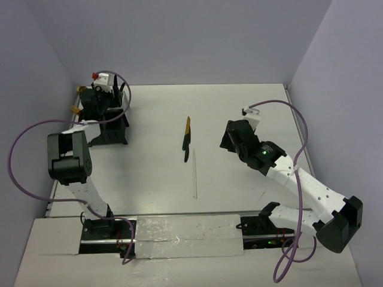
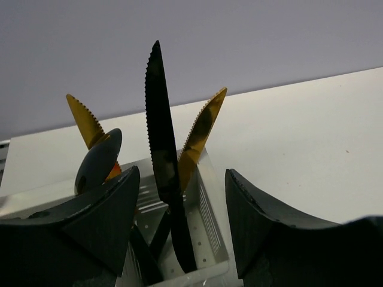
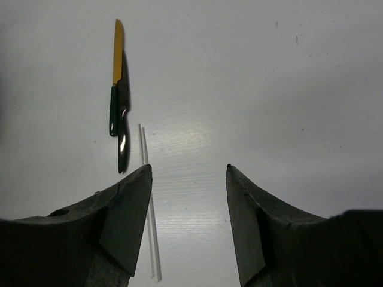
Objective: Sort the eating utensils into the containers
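Observation:
My left gripper needs to swing off the caddy toward the middle of the table and go down onto the green handle [image 1: 185, 142] beside the gold blade.
The black caddy [image 1: 115, 130] stands at the table's back left. My left gripper [image 1: 103, 103] hangs over it, open and empty. In the left wrist view the gripper [image 2: 182, 179] straddles a perforated silver compartment [image 2: 206, 209] where a dark serrated knife [image 2: 160, 137] stands upright between the fingers. Two gold blades [image 2: 200, 131] and a dark spoon [image 2: 99, 160] stand nearby. A gold-bladed knife with a green handle [image 1: 187, 133] lies mid-table, a dark utensil [image 3: 122, 149] beside it. My right gripper [image 1: 227, 140] is open and empty to their right, as the right wrist view [image 3: 188, 173] shows.
Two thin white sticks lie just in front of the knife; they also show in the right wrist view [image 3: 149, 221] by my left finger. Purple walls close in the table at the back and sides. Cables loop off both arms.

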You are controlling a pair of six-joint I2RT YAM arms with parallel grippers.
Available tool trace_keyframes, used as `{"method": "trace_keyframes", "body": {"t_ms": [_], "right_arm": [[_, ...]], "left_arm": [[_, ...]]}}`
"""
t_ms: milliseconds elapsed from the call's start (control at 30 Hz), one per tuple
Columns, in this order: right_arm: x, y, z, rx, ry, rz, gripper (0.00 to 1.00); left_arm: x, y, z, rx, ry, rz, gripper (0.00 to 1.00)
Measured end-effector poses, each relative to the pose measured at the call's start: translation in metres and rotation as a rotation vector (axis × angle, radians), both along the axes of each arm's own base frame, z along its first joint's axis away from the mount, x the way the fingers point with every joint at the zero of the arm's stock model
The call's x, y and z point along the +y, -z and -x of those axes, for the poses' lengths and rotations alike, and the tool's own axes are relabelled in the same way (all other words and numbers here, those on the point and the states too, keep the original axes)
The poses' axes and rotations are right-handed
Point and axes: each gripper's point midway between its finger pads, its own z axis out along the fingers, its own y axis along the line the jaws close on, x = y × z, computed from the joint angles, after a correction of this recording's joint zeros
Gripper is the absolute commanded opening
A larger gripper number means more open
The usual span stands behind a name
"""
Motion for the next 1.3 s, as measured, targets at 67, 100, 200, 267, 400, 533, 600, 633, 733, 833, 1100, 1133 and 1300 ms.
{"method": "trace_keyframes", "body": {"t_ms": [67,100,200,267,400,533,600,633,733,833,1100,1133,1300], "right_arm": [[0.002,0.001,-0.001,0.001,-0.010,0.000,0.60],[0.004,0.001,-0.002,0.002,-0.016,-0.002,0.60],[0.011,0.005,-0.005,0.000,-0.036,-0.016,0.60],[0.014,0.012,-0.005,0.007,-0.047,-0.023,0.60],[0.018,0.026,-0.003,0.033,-0.068,-0.020,0.60],[0.020,0.030,-0.002,0.041,-0.084,-0.018,0.60],[0.021,0.030,-0.003,0.038,-0.089,-0.017,0.60],[0.021,0.030,-0.003,0.038,-0.090,-0.016,0.60],[0.018,0.034,0.000,0.039,-0.091,-0.013,0.60],[0.014,0.039,0.005,0.043,-0.088,-0.014,0.60],[0.005,0.044,0.015,0.040,-0.061,-0.037,0.60],[0.004,0.044,0.016,0.037,-0.056,-0.040,0.60],[-0.002,0.042,0.020,0.022,-0.037,-0.046,0.60]], "left_arm": [[0.001,-0.009,0.003,0.028,-0.015,0.015,0.64],[0.002,-0.017,0.003,0.038,-0.025,0.023,0.63],[0.002,-0.051,0.000,0.068,-0.065,0.045,0.60],[-0.008,-0.081,0.000,0.073,-0.069,0.052,0.61],[-0.088,-0.100,0.025,0.161,0.049,0.035,0.62],[-0.209,-0.048,0.079,0.364,0.297,-0.013,0.60],[-0.255,-0.006,0.107,0.492,0.397,-0.050,0.59],[-0.271,0.015,0.121,0.555,0.435,-0.068,0.60],[-0.296,0.076,0.150,0.724,0.489,-0.124,0.61],[-0.297,0.117,0.162,0.846,0.478,-0.158,0.60],[-0.298,0.148,0.127,0.926,0.365,-0.181,0.53],[-0.297,0.149,0.127,0.925,0.360,-0.186,0.50],[-0.298,0.153,0.132,0.932,0.349,-0.213,0.48]]}}
